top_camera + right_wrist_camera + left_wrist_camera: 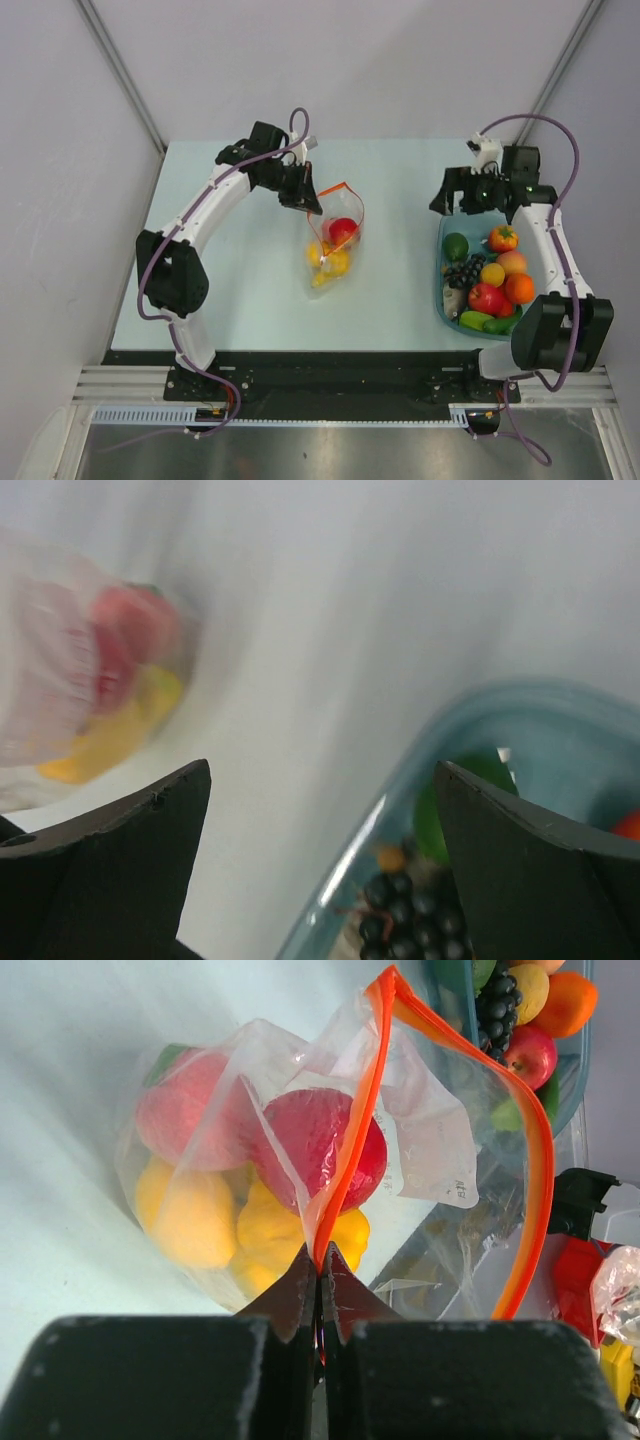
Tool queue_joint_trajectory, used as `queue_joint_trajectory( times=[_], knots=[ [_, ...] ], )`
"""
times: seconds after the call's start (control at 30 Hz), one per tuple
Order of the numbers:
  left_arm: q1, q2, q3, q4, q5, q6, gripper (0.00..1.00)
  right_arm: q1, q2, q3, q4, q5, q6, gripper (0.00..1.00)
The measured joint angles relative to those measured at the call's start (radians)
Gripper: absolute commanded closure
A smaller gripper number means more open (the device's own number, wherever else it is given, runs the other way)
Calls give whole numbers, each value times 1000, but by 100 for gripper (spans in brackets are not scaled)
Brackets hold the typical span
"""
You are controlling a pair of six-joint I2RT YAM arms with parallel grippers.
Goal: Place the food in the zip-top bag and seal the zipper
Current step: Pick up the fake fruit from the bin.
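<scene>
My right gripper is above the green piece (455, 246) (430, 821), uncovered beside the teal tub's far rim, and should next move back and down into the tub, around the piece.
The clear zip-top bag (334, 242) lies mid-table with red and yellow food (320, 1145) inside it; its mouth stands open. My left gripper (321, 1260) is shut on the orange zipper (360, 1130) at the far end of the rim, holding that edge up. In the top view the left gripper (305, 203) sits at the bag's far-left corner. My right gripper (447, 197) is open and holds nothing, hovering over the far-left rim of the teal tub (441, 290). In the right wrist view the bag (90, 680) shows blurred at the left.
The teal tub (400, 810) at the right holds more food: dark grapes (462, 271), a green piece (456, 246), a tomato (503, 238), a peach (512, 262), an orange (519, 288), an apple (486, 297) and cucumbers (477, 320). Grey walls stand around the table.
</scene>
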Motion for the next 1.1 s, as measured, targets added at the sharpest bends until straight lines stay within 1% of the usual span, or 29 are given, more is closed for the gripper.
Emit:
queue_joint_trajectory(
  times=[0.1,0.2,0.33,0.37,0.47,0.57,0.8,0.93,0.97,1.1],
  knots=[
    [0,0,3,0,0,0,96,-82,4,-81,-71,78,-11,4],
    [0,0,3,0,0,0,96,-117,28,-124,-112,146,-13,6],
    [0,0,4,0,-1,0,96,-125,93,-145,-124,206,-9,12],
    [0,0,4,0,-1,0,96,-125,110,-149,-124,220,-9,16],
    [0,0,5,0,-2,0,96,-127,158,-161,-122,254,-2,22],
    [0,0,5,0,-6,1,96,-129,194,-168,-113,283,6,24],
    [0,0,5,-1,-21,1,96,-133,282,-170,-50,311,43,24],
    [0,0,5,-1,-26,2,96,-134,318,-170,-27,308,53,34],
    [0,0,5,-1,-26,2,96,-135,321,-170,-25,307,55,40],
    [0,0,5,-2,-26,2,96,-148,310,-172,-23,286,47,46]
  ],
)
